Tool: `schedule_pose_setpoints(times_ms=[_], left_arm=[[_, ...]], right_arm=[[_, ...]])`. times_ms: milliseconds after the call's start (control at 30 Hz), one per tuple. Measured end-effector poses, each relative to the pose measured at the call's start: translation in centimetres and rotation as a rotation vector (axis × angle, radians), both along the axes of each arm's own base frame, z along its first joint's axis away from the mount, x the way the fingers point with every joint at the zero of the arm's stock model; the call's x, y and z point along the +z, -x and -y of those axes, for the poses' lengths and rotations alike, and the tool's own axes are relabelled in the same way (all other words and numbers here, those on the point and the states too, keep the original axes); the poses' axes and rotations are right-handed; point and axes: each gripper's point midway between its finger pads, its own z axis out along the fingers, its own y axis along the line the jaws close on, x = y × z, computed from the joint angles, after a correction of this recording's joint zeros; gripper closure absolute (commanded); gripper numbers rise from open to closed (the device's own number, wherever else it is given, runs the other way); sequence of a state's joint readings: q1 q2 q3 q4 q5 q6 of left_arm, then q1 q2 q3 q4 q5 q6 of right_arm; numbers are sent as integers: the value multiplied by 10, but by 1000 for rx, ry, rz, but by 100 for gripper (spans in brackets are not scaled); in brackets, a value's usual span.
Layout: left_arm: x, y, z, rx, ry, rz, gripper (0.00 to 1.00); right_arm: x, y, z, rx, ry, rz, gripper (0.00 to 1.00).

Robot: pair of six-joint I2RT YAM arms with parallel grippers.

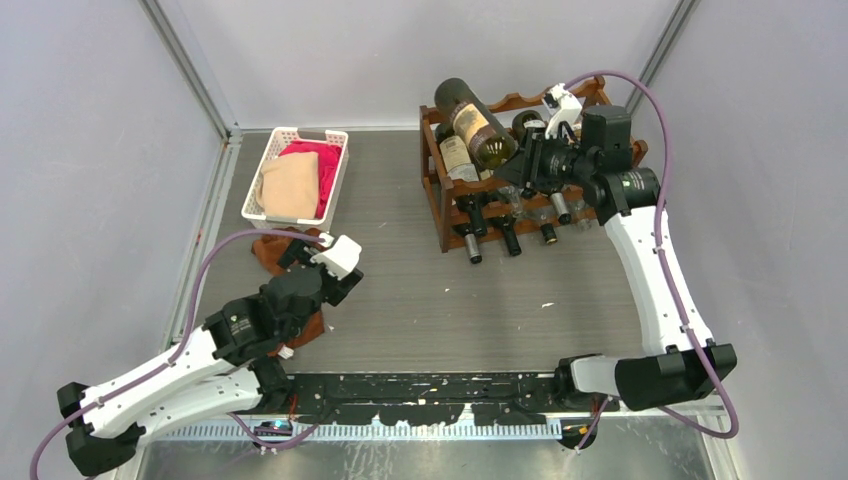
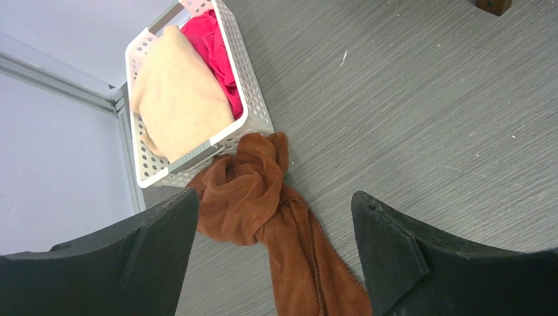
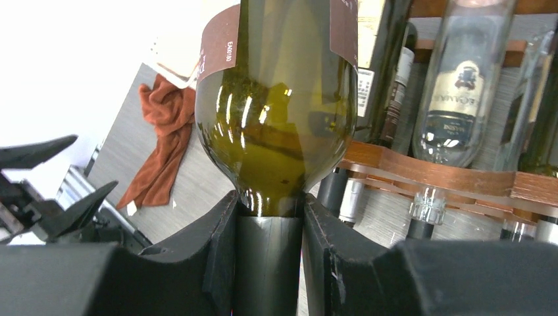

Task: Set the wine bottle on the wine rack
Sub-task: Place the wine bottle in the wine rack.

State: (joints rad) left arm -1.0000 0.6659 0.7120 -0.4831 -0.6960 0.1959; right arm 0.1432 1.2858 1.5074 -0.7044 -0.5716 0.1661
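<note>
My right gripper swings down to the rack bar's basket-side end (image 1: 466, 187), below it and to its left in the top view, next, straightens the slanted bottle and releases.
An olive-green wine bottle (image 1: 473, 121) with a brown and cream label hangs tilted above the top left of the reddish-brown wine rack (image 1: 437, 190), base up and to the left. My right gripper (image 3: 270, 253) is shut on its dark-foiled neck, and the bottle's shoulder (image 3: 276, 125) fills the right wrist view just in front of a scalloped rail (image 3: 434, 172). My left gripper (image 2: 274, 201) is open, well above a brown cloth (image 2: 263, 197) on the table's left side, holding nothing.
Several other bottles (image 1: 468, 205) lie in the rack's lower tiers with their necks toward me. A white slotted basket (image 1: 277, 150) holding beige and red cloths stands at the back left, touching the brown cloth (image 1: 272, 250).
</note>
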Motion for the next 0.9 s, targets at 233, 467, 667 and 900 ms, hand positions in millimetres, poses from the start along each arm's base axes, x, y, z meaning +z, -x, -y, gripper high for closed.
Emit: schedule_pose_setpoints(times_ms=[233,467,667,900], left_arm=[[-2,0,-1,0,-7,-2,15],[-4,-1,-2,5,-15,-4,15],[-3,-1,-3,3,-23,-1,15],[-4,-1,-4,5,-25,-1,15]], right_arm=[[-11,-20,-1,-117,7,-26,99],[-24,-40,-11,-166,9,-46,99],[-35,-51,-20,-201,30,-60,99],[-47,-57,-31,-231,78,-56,95]])
